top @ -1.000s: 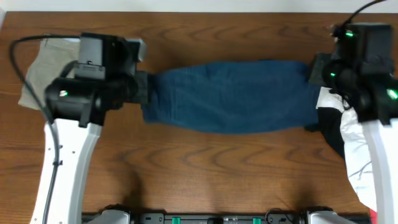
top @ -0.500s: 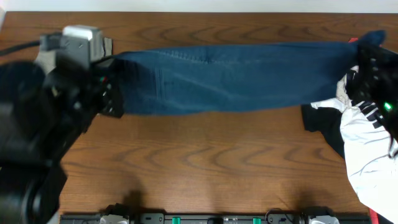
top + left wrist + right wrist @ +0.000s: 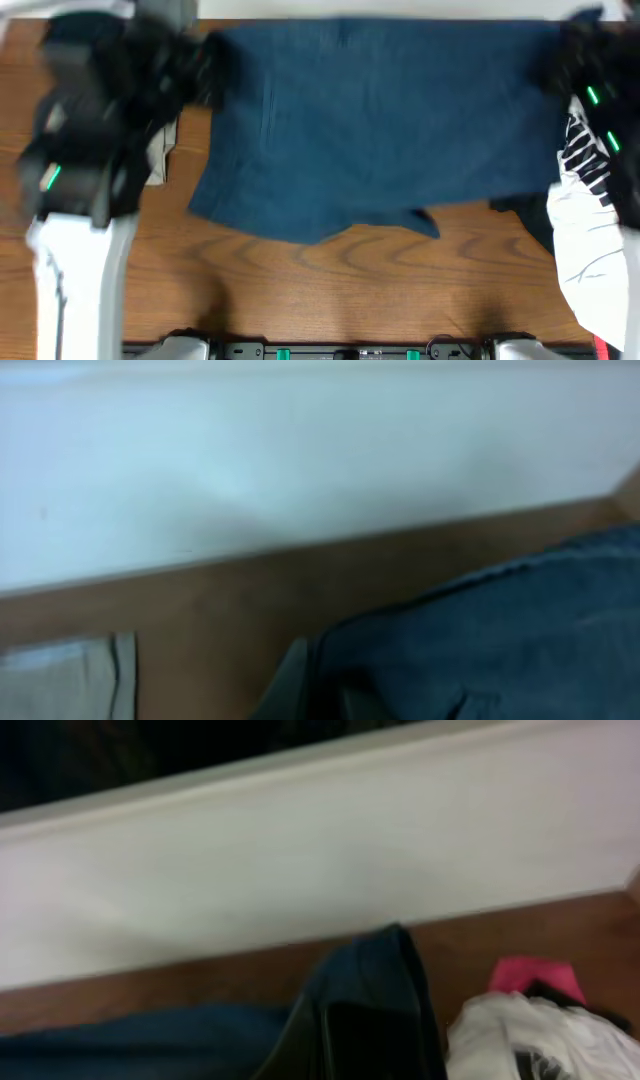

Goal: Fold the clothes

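Note:
The navy-blue trousers (image 3: 370,120) already hang spread between the robot's grippers, so next the right gripper should go down toward the tabletop beneath them, but their end by the white shirt will slip out of it on the way.
The dark navy-blue trousers (image 3: 370,120) hang stretched between my two grippers, raised above the table, with the lower edge draping down near the table's middle. My left gripper (image 3: 200,75) is shut on the trousers' left end, which also shows in the left wrist view (image 3: 480,650). My right gripper (image 3: 560,60) is shut on the right end, seen in the right wrist view (image 3: 370,1000). The beige khaki trousers (image 3: 160,160) lie at the left, mostly hidden by my left arm. The white black-lettered shirt (image 3: 590,250) lies at the right over a black piece (image 3: 515,210).
A red piece (image 3: 530,975) lies by the white shirt at the far right. A white wall (image 3: 300,460) runs behind the table's far edge. Brown wooden table (image 3: 330,290) shows in front of the trousers.
Both arms have lifted and moved toward the far edge, raising the navy trousers off the table. The cloth now hangs spread much wider and looks larger from above.

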You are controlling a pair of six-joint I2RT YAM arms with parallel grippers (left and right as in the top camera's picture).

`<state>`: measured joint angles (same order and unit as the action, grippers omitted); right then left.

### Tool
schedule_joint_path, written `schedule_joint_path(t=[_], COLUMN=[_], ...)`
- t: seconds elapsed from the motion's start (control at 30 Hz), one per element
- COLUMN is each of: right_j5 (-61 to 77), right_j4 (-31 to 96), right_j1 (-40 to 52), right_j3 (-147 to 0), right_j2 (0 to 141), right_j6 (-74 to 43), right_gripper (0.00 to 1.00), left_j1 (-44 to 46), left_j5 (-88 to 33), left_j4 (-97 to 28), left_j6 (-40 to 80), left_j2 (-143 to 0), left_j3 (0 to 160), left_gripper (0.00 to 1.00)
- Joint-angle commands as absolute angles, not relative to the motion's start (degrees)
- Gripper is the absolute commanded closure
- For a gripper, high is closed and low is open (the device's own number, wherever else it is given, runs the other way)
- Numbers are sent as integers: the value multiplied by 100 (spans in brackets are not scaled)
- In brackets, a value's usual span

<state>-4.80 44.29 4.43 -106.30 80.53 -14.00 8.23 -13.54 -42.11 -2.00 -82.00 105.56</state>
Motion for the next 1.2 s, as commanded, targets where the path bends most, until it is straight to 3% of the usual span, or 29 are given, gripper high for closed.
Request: schedule_joint_path(t=[0.0,0.3,0.47,0.67,0.87,1.0,1.17], right_j5=[-729,-1527,-1525,-1522,-1426,-252,1417], right_j4=[3662,1299,1525,3817,6184,6534,5859], right_j1=[390,316,132,113,115,115,198], right_j3=[-10639,-10687,-10916,-10890,-10412,-9686,-8766], right_j2=[8729,9476,9253,9091,9389,9566,9771], right_j6=[-1153,-650,-626,-443,-1044,-1175,-1000], right_gripper=[99,98,99,99,99,99,96], left_j1=[766,534,305,204,244,259,279], left_j5=[-1194,-1219,-1369,-1712,-1734,-1732,-1734], left_j4=[-3367,-340,176,-2971,-6132,-7367,-8176], left_j6=[-622,-126,132,134,119,117,117], left_j2=[-8947,-9789,-9647,-9671,-10044,-10280,-10324], left_j3=[10626,10632,10698,10694,10433,10121,9546], left_gripper=[94,94,94,94,94,94,94])
